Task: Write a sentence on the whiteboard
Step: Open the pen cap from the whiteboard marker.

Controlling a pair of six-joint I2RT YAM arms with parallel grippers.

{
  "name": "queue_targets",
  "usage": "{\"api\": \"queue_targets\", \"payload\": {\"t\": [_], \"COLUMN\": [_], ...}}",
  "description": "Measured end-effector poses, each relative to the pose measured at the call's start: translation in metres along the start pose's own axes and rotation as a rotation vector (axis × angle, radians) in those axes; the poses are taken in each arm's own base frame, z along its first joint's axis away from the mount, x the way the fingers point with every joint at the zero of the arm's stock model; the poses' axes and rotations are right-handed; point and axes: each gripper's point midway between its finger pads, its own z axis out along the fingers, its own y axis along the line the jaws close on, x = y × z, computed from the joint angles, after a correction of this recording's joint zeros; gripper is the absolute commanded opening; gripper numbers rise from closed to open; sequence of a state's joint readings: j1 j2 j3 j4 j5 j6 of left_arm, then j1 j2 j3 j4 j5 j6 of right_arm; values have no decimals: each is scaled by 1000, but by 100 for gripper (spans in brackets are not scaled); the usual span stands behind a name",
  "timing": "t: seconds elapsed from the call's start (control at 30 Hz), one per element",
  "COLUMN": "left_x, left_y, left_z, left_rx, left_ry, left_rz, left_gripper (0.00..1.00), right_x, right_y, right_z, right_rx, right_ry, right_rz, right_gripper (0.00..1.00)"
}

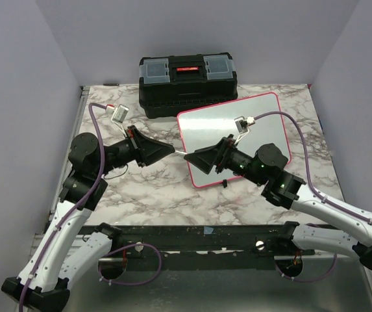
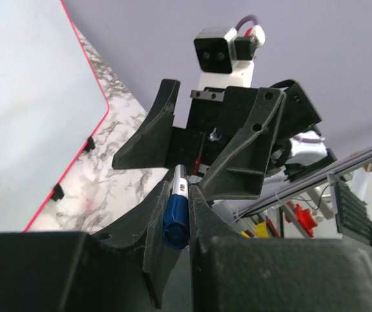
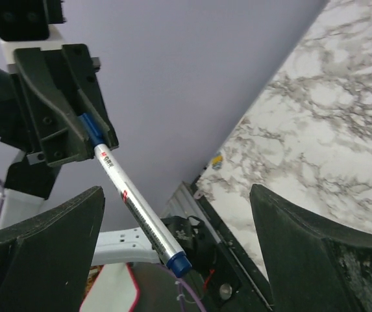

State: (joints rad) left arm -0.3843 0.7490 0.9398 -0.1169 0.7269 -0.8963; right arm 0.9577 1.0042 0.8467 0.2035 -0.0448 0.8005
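I should next move my right gripper left in the top view, around the marker's white body, and close it, since the left gripper covers only one end of the marker.
A white marker (image 3: 137,208) with blue ends points from my left gripper (image 1: 171,152) toward my right one. The left gripper is shut on the marker's blue end (image 2: 176,218). My right gripper (image 3: 176,195) faces it, open wide; the marker's free blue tip (image 3: 179,263) hangs between its fingers (image 3: 56,240) without touching either. Both grippers meet above the marble table, just off the middle of the whiteboard's left edge. The whiteboard lies flat, white with a red rim, and my right arm covers its near edge.
A black toolbox (image 1: 187,83) with a red handle stands at the back of the table (image 1: 140,195), just behind the whiteboard. Grey-purple walls close in the table on the left, back and right. A dark rail (image 1: 192,234) runs along the near edge.
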Motion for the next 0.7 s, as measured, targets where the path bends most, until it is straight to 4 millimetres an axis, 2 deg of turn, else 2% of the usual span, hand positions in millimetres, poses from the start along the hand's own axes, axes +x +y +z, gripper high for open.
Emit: {"api": "queue_targets", "payload": {"t": [0.17, 0.4, 0.57, 0.7], "left_x": [-11, -15, -13, -15], "left_y": [-10, -15, -10, -11], "left_z": [5, 6, 9, 10], "left_rx": [50, 91, 99, 105], "left_ry": [-36, -64, -69, -76], "left_rz": [-42, -74, -98, -98], "left_gripper": [0, 0, 0, 0], "right_x": [-7, -16, -12, -11], "right_y": [16, 43, 46, 47], "right_z": [-3, -3, 5, 10], "right_rx": [-133, -273, -304, -314], "right_ry": [-29, -50, -28, -15], "right_rz": [78, 114, 132, 143], "right_gripper": [90, 67, 54, 50]}}
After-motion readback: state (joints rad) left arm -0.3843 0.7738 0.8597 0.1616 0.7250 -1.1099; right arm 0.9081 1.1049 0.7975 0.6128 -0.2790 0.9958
